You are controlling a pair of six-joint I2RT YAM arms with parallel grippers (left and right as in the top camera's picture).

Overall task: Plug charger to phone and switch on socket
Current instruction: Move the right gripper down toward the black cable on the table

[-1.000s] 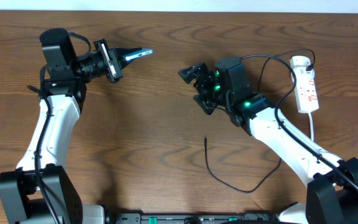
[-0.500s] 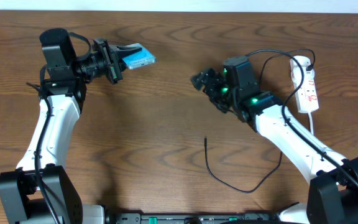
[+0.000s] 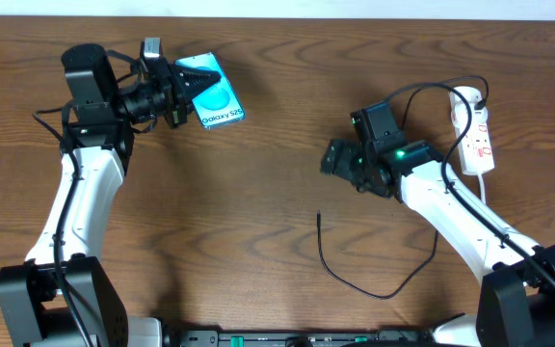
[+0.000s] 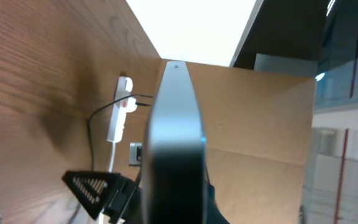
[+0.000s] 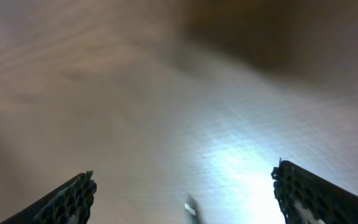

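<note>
The charger's tip [image 3: 319, 216] [image 5: 191, 207] is lying free, so my right gripper should go down and back to it next, to the left in the overhead view.
My left gripper [image 3: 186, 87] is shut on the phone [image 3: 216, 96] and holds it above the table at the far left, its cyan "Galaxy S25" screen facing up. In the left wrist view the phone [image 4: 176, 143] shows edge-on, close to the lens. The charger, a thin black cable [image 3: 374, 289], loops on the table at front centre; its small tip [image 3: 319, 218] lies free and shows blurred in the right wrist view [image 5: 190, 210]. My right gripper [image 3: 333, 159] is open and empty, above and to the right of that tip. The white socket [image 3: 475, 130] lies at the far right.
The socket's thick white cord [image 3: 485, 198] runs toward the front along my right arm. The socket also shows in the left wrist view [image 4: 120, 115], with a brown cardboard wall [image 4: 260, 124] behind it. The table's far edge runs along the top.
My left gripper has turned the phone from edge-on to screen-up. My right gripper has swung down and toward the front, closer to the cable's tip.
</note>
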